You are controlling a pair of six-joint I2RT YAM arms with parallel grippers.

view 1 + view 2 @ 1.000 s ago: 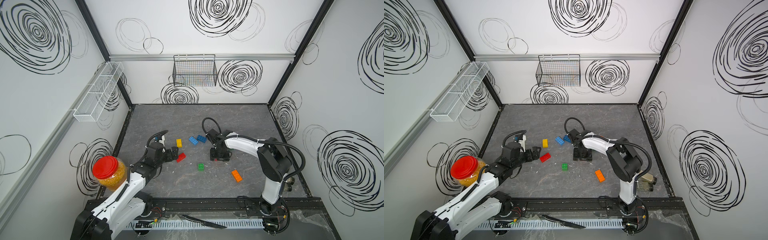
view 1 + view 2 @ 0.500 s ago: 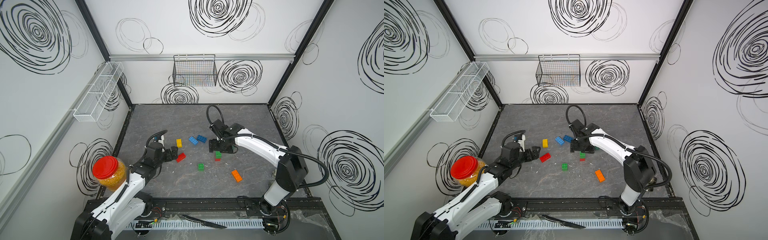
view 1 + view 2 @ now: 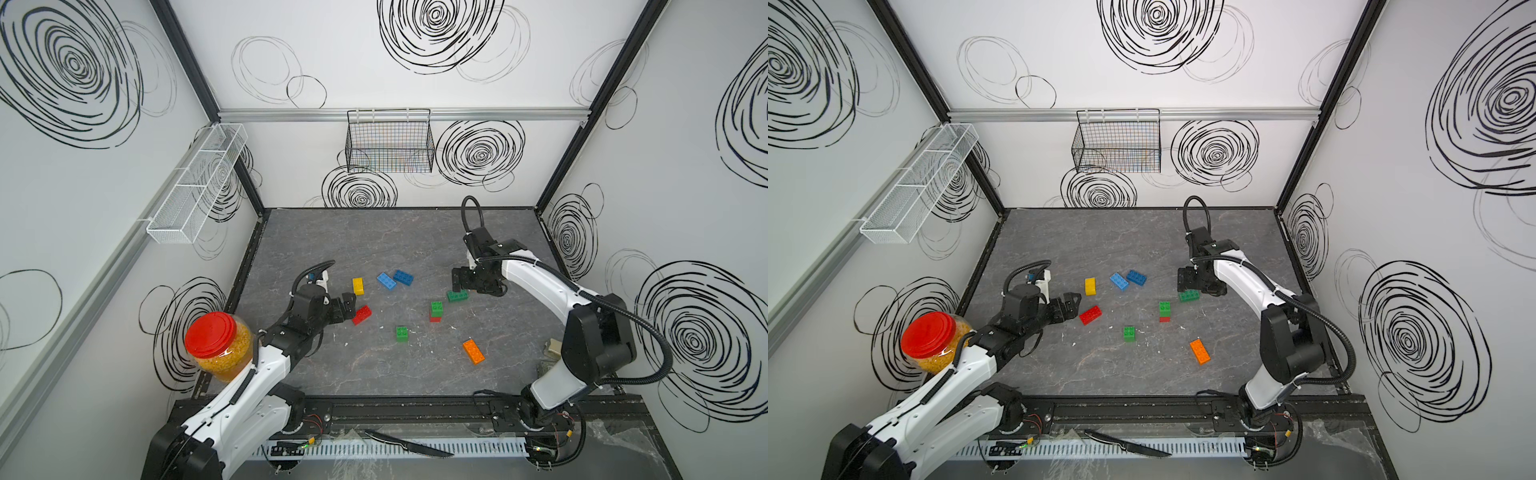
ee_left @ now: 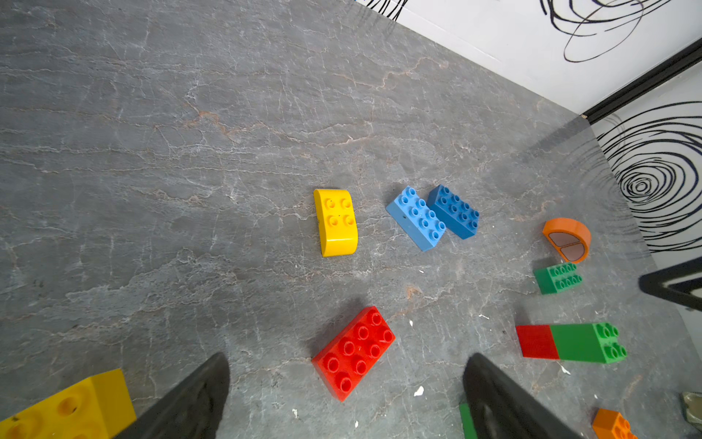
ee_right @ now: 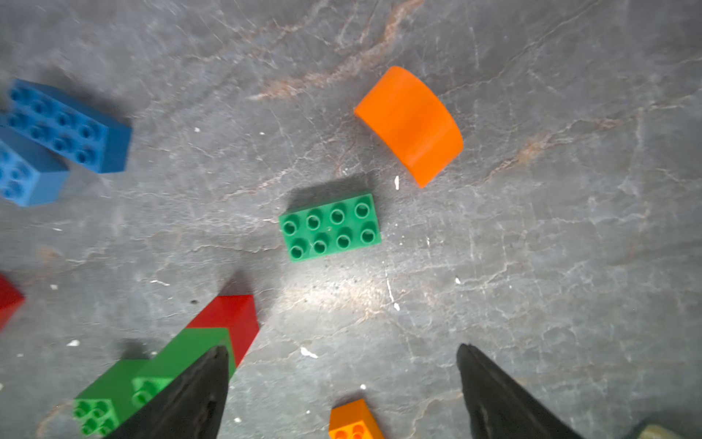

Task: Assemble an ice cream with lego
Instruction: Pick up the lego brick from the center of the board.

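Note:
My right gripper needs to move down next with a slight turn onto the short ends of the green oblong brick (image 3: 457, 296) (image 5: 329, 227), because the brick lies at an angle below my open fingers.
Loose lego lies on the grey floor: a red oblong brick (image 3: 362, 314) (image 4: 353, 353), a yellow rounded piece (image 3: 358, 286), two blue bricks (image 3: 386, 281), a green oblong brick (image 3: 457, 296) (image 5: 329, 227), a small green brick (image 3: 401, 333) and an orange brick (image 3: 473, 351). A green brick stacked on a red one (image 3: 436, 311) (image 5: 212, 342) stands free. An orange dome (image 5: 410, 125) shows only in the wrist views. My left gripper (image 3: 351, 305) (image 4: 345, 359) hovers open just beside the red brick. My right gripper (image 3: 459, 284) (image 5: 342, 349) is open and empty over the green oblong brick.
A red-lidded jar (image 3: 216, 345) sits by the left wall next to my left arm. A wire basket (image 3: 390, 141) hangs on the back wall and a white mesh shelf (image 3: 199, 183) on the left wall. A knife (image 3: 409, 444) lies on the front rail.
My right gripper opened, let go of the green-on-red stack, and rose back toward the far right. The stack stays standing. The left arm has not moved.

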